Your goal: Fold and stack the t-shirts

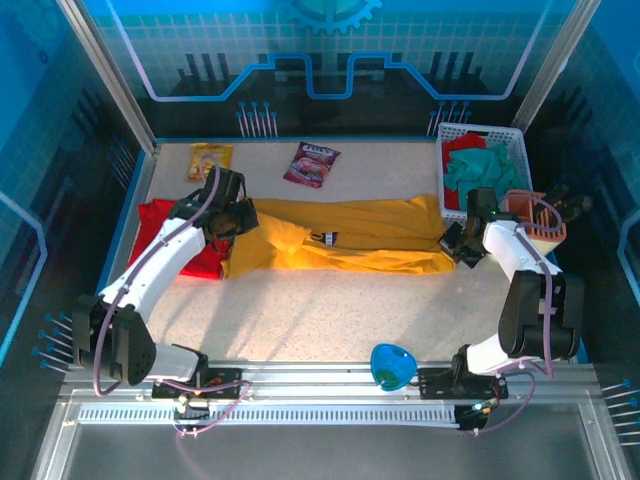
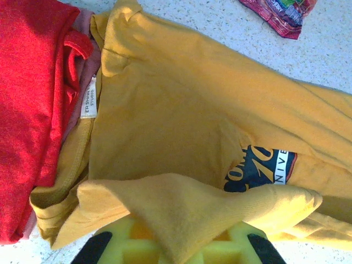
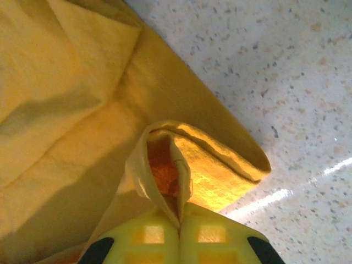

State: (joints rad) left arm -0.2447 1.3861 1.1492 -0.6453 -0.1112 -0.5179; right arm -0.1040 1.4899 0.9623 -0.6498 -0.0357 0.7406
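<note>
My right gripper will next carry the mustard-yellow t-shirt's corner outward and let go of it over the t-shirt's far folded flap (image 1: 428, 213) (image 3: 102, 52), because that flap lies outward of the gripper.
The mustard-yellow t-shirt (image 1: 350, 235) lies stretched left to right across the middle of the table, its dark chest print (image 2: 258, 168) facing up. Its left end overlaps the bright red t-shirt (image 1: 160, 225), which lies flat at the table's left side. My left gripper (image 1: 228, 215) is shut on the yellow shirt's left end, and a lifted flap drapes over its yellow pads (image 2: 115, 247). My right gripper (image 1: 455, 240) is shut on the shirt's right corner. In the right wrist view a fold of yellow cloth (image 3: 165, 165) is pinched between the closed pads (image 3: 220, 242).
Two snack packets (image 1: 210, 158) (image 1: 312, 163) lie at the back of the table. A white basket (image 1: 483, 160) with green and red cloth stands back right, with an orange holder (image 1: 535, 215) beside it. A blue object (image 1: 392, 365) sits on the front rail.
</note>
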